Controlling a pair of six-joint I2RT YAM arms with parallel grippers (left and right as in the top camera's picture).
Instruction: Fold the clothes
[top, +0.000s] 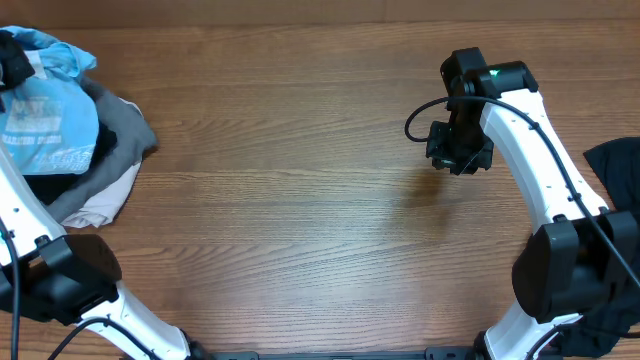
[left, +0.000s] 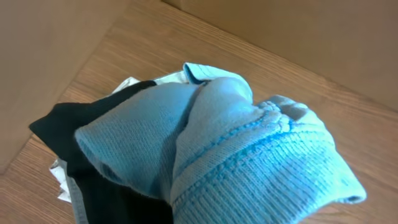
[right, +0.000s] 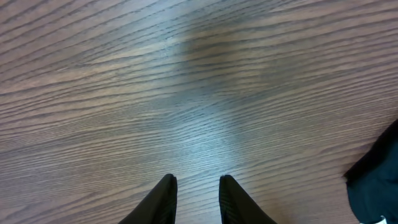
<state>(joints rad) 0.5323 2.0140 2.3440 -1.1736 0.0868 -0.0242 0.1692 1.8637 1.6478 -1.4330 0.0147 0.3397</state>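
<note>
The T-shirt (top: 45, 120) already hangs over the black and grey pieces. Next, the left gripper shifts slightly to the left in the overhead view, then opens.
The clothes lie heaped at the table's far left. On top is a light blue T-shirt (top: 45, 120) with pale lettering, over grey, black and off-white pieces. My left gripper (top: 12, 62) sits at the top of the heap, shut on the T-shirt. In the left wrist view the T-shirt's bunched blue cloth (left: 249, 155) and ribbed collar cover the fingers, with black cloth (left: 93, 155) underneath. My right gripper (top: 460, 155) hovers over bare wood right of centre. In the right wrist view it (right: 196, 180) is open with nothing between its fingers.
A black garment (top: 615, 165) lies at the right edge beside the right arm, and its corner (right: 376, 180) shows in the right wrist view. The wooden table (top: 300, 200) stretches between the two arms. A brown wall (left: 50, 62) stands behind the heap.
</note>
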